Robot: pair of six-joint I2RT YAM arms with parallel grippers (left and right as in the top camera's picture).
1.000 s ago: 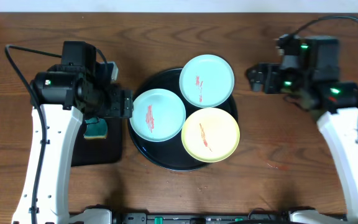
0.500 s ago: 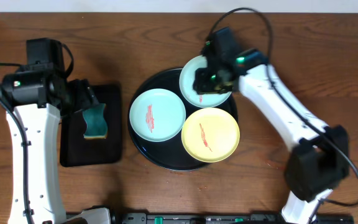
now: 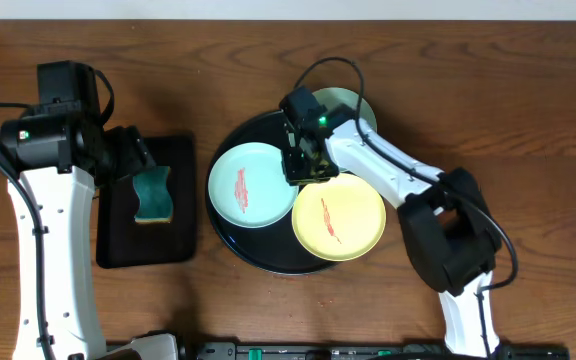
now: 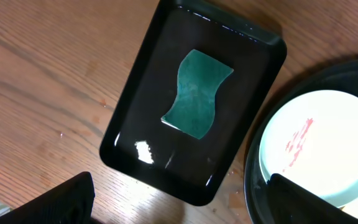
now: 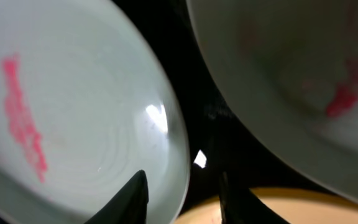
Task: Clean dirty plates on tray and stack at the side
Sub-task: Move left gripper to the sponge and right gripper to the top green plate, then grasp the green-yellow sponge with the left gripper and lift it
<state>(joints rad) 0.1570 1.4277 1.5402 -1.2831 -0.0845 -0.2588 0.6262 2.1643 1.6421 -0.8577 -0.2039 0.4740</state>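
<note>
My open left gripper will go down into the rectangular black tray with its fingers on both sides of the teal sponge [image 3: 153, 195] [image 4: 197, 93] and close, because the plates have red smears on them.
Three plates lie on the round black tray [image 3: 230, 235]: a mint plate [image 3: 253, 185] at left with a red smear, a yellow plate [image 3: 340, 217] at front right with a red smear, and a mint plate [image 3: 356, 103] at the back, partly hidden by my right arm. My right gripper [image 3: 303, 165] is low over the tray between the plates. In the right wrist view it [image 5: 182, 196] is closing, with the rim of the left mint plate [image 5: 73, 124] between its fingers, and the back plate [image 5: 291, 81] is at upper right. My left gripper [image 3: 128, 152] is open and empty.
A teal sponge [image 3: 153, 195] lies in a smaller rectangular black tray [image 3: 128, 245] left of the round tray. In the left wrist view, the sponge [image 4: 197, 93] and that tray [image 4: 135, 124] lie ahead of my left gripper [image 4: 179, 202]. Bare wooden table surrounds both trays.
My right arm has swung in from the far right and dropped low between the plates on the tray. My left arm pulled back left, uncovering the sponge, then held still.
</note>
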